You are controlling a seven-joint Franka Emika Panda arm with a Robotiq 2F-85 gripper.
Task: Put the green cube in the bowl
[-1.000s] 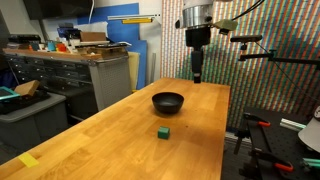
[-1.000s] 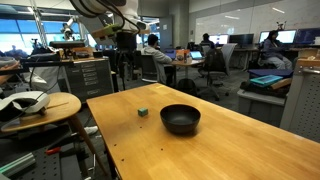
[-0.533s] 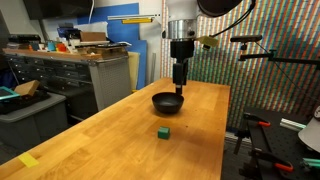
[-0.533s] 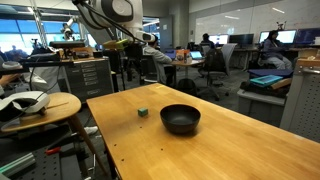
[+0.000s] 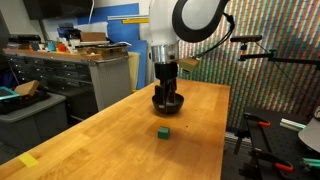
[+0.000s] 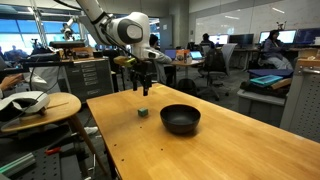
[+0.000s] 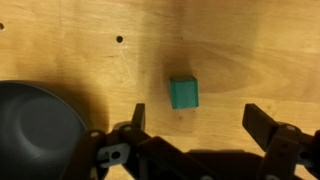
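My gripper lowers its open fingers onto the green cube [image 5: 162, 131] [image 7: 183, 92] next, one passing down each side, since bare wood beside it leaves both fingers room.
The green cube [image 5: 162, 131] sits on the wooden table, a little apart from the dark round bowl [image 5: 168, 103]. Both also show in an exterior view, cube [image 6: 144, 112] and bowl [image 6: 180, 119]. My gripper [image 5: 165, 92] hangs open and empty in the air above the cube, fingers pointing down; it also shows in an exterior view [image 6: 145, 88]. In the wrist view the cube [image 7: 183, 92] lies just beyond the gap between my spread fingers [image 7: 265, 122], my gripper [image 7: 200, 120] holds nothing, and the bowl [image 7: 35, 130] is at the lower left.
A flat yellow piece [image 5: 28, 160] lies near the table's corner. The wooden table [image 6: 230, 150] has no edges close to the cube. A round side table [image 6: 40, 105] and grey cabinets [image 5: 70, 75] stand beside it.
The arm has swung from the table's far edge toward the cube and come lower. The gripper stays open. Cube and bowl have not moved.
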